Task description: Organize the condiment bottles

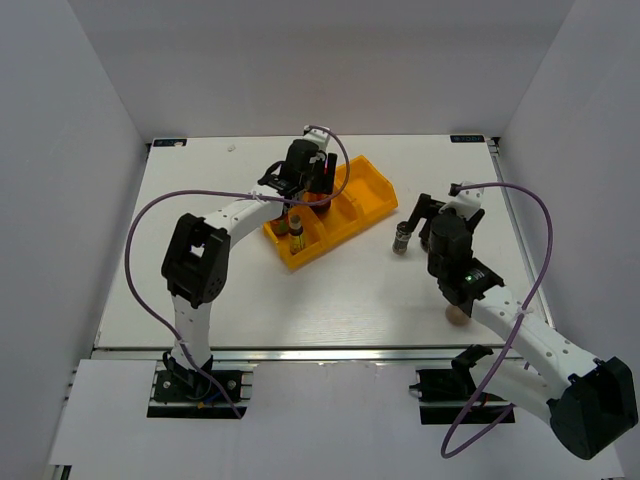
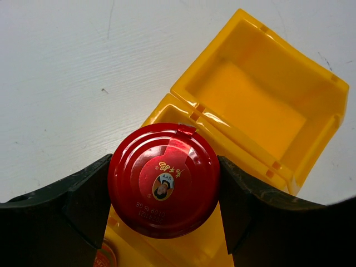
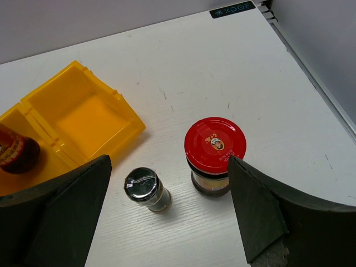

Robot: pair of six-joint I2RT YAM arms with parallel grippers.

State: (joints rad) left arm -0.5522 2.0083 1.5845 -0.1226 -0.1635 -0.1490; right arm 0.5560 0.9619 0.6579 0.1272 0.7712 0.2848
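Observation:
My left gripper is directly above the tray's middle compartment (image 1: 339,214) (image 2: 201,240), so next I should move it down, set the red-lidded dark jar in there and let the jar go.
My left gripper (image 2: 164,192) is shut on a red-lidded dark jar (image 2: 164,179) and holds it over the middle compartment of the yellow tray (image 2: 267,111); in the top view it (image 1: 305,188) hangs over the tray (image 1: 365,190). A small bottle (image 1: 297,234) stands in the tray's near compartment. My right gripper (image 3: 167,217) is open above the table, its jaws wide apart around a second red-lidded jar (image 3: 215,146) and a dark-lidded jar (image 3: 146,188), touching neither. A pinkish lid (image 1: 457,317) shows beside the right arm.
The tray's far compartment (image 3: 83,114) holds nothing. The right gripper (image 1: 432,215) stands to the right of the tray, with the dark-lidded jar (image 1: 401,240) between them. White walls enclose the table on three sides. Purple cables loop over both arms.

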